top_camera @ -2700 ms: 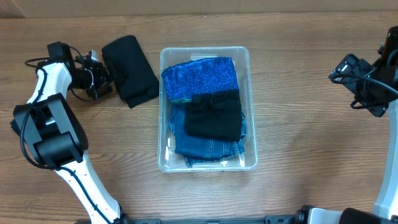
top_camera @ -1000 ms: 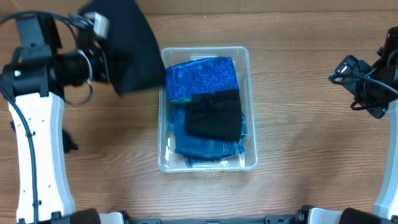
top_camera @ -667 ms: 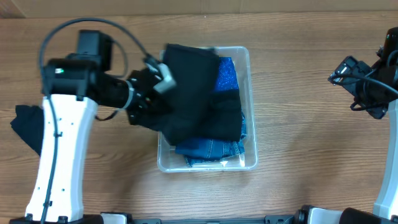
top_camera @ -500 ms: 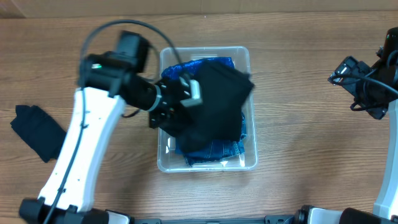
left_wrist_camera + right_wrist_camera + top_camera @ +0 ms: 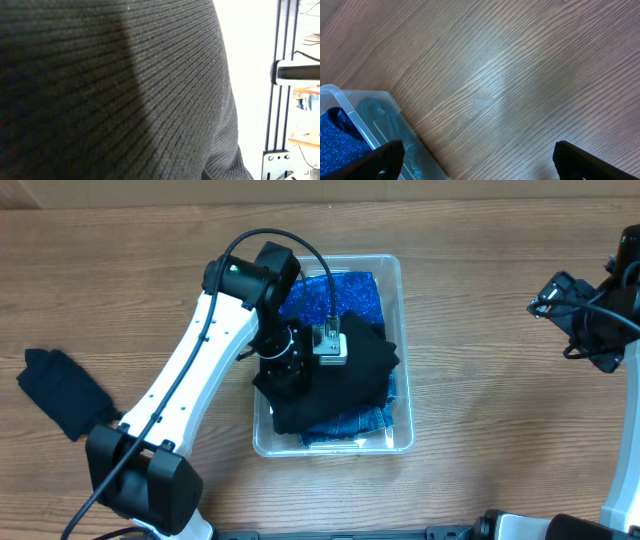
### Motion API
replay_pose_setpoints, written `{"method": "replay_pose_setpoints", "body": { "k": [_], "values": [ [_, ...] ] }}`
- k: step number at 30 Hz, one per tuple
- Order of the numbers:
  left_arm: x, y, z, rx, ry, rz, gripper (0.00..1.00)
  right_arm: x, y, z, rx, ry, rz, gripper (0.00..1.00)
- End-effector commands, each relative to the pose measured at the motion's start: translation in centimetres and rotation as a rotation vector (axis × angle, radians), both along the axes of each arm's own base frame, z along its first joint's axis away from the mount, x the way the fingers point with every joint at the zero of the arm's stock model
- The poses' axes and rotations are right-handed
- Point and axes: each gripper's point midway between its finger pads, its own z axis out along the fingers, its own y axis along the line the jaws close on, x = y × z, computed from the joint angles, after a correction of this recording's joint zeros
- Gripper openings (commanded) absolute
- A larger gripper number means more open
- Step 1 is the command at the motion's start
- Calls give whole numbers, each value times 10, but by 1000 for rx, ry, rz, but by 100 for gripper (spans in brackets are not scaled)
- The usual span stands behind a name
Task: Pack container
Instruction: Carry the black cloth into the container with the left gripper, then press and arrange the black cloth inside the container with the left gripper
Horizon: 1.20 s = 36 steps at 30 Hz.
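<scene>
My left gripper lowers the black ribbed garment slightly back toward the jeans next, then opens, since the garment hangs over the container's middle.
The clear plastic container stands mid-table, with a sparkly blue garment at its far end and jeans at its near end. My left gripper reaches in over its left wall, shut on a black ribbed garment that drapes across the middle of the container. That black knit fills the left wrist view and hides the fingers. My right gripper hovers at the far right, open and holding nothing. In the right wrist view its fingertips stand wide apart over bare wood, with a container corner at lower left.
Another dark folded garment lies on the wooden table at the far left, beside the left arm's base. A metal frame shows at the right edge of the left wrist view.
My left arm swung the black garment from the table's left side over the container. The dark garment at far left came into view. The right arm stayed still.
</scene>
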Motion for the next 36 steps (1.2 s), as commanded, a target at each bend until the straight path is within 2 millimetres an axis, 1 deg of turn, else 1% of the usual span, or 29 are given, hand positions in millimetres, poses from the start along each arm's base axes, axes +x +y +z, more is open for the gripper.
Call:
{"method": "replay_pose_setpoints", "body": {
  "k": [1,7,10,14,15,16,17,18,20,22,24,26,28,29,30,31,32,34,36],
  "values": [
    [-1,1,-8,25,35,39,4,1,0,2,0,-10,4,100],
    [-13,8,-26,64,95,49,4,1,0,2,0,-10,4,100],
    [-17,5,-36,63,105,39,4,1,0,2,0,-10,4,100],
    [-25,0,-42,71,114,13,4,1,0,2,0,-10,4,100],
    [-25,-1,-43,76,111,7,17,1,0,2,0,-10,4,100],
    [-25,-2,-43,76,106,5,56,1,0,2,0,-10,4,100],
    [-23,-3,-43,71,97,3,81,1,0,2,0,-10,4,100],
    [-21,-5,-42,66,86,7,100,1,0,2,0,-10,4,100],
    [-16,-10,-35,41,69,47,100,1,0,2,0,-10,4,100],
    [-10,-14,-25,29,49,88,100,1,0,2,0,-10,4,100],
    [-1,-15,-9,16,8,130,100,1,0,2,0,-11,4,100],
    [10,-11,10,15,-48,177,100,1,0,2,0,-11,4,100],
    [29,-2,29,34,-133,271,100,1,0,2,0,-11,4,100],
    [41,3,39,42,-180,341,100,1,0,2,0,-11,4,100],
    [57,8,52,40,-239,439,100,1,0,2,0,-11,4,100],
    [67,8,63,17,-271,508,100,1,0,2,0,-11,4,100],
    [78,-5,84,-87,-280,594,100,2,0,2,0,-13,4,100],
    [78,-21,95,-174,-264,575,100,2,0,2,-1,-14,4,100],
    [75,-34,97,-220,-242,545,100,2,0,2,0,-13,4,100]
  ]
}}
